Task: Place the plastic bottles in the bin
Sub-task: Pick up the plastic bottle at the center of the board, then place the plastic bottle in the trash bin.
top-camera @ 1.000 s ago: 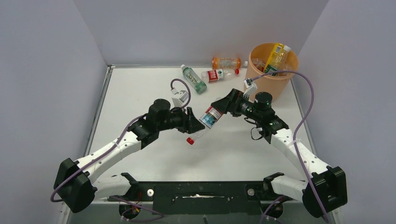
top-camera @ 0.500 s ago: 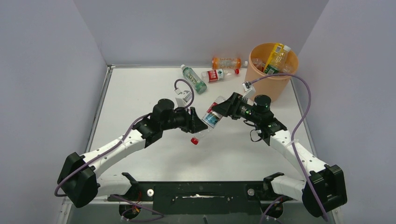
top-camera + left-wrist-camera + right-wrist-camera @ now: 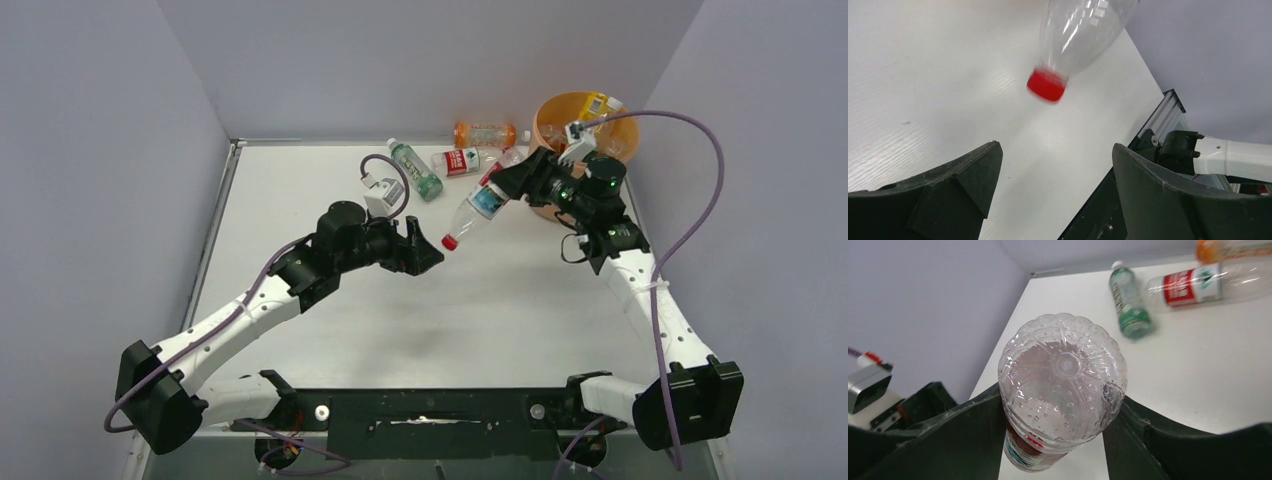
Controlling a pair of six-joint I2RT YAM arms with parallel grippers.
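Observation:
Next, my right gripper goes outward and to the right in the top view, over the bin's side rim, since the bottle's red cap (image 3: 450,242) hangs outside the bin.
My right gripper (image 3: 513,180) is shut on a clear plastic bottle (image 3: 481,202) with a red-and-blue label. The bottle hangs in the air, its red cap (image 3: 450,242) pointing down and to the left. In the right wrist view its dimpled base (image 3: 1063,375) fills the space between the fingers (image 3: 973,430). My left gripper (image 3: 428,252) stands open just left of the cap, with nothing in it. In the left wrist view the cap (image 3: 1047,85) hangs beyond the open gripper (image 3: 1055,147). The peach-orange bin (image 3: 546,110) stands right behind the right wrist and is partly hidden by it.
Three bottles lie on the table at the back: an orange one (image 3: 485,133), a red-labelled one (image 3: 460,160) and a green-labelled one (image 3: 415,168). A yellow bottle (image 3: 597,103) sticks up out of the bin. Grey walls close in the table on three sides.
The right gripper closed on the bottle while the left still held it. The left gripper then opened and let go, and the right arm carried the bottle up and back toward the bin.

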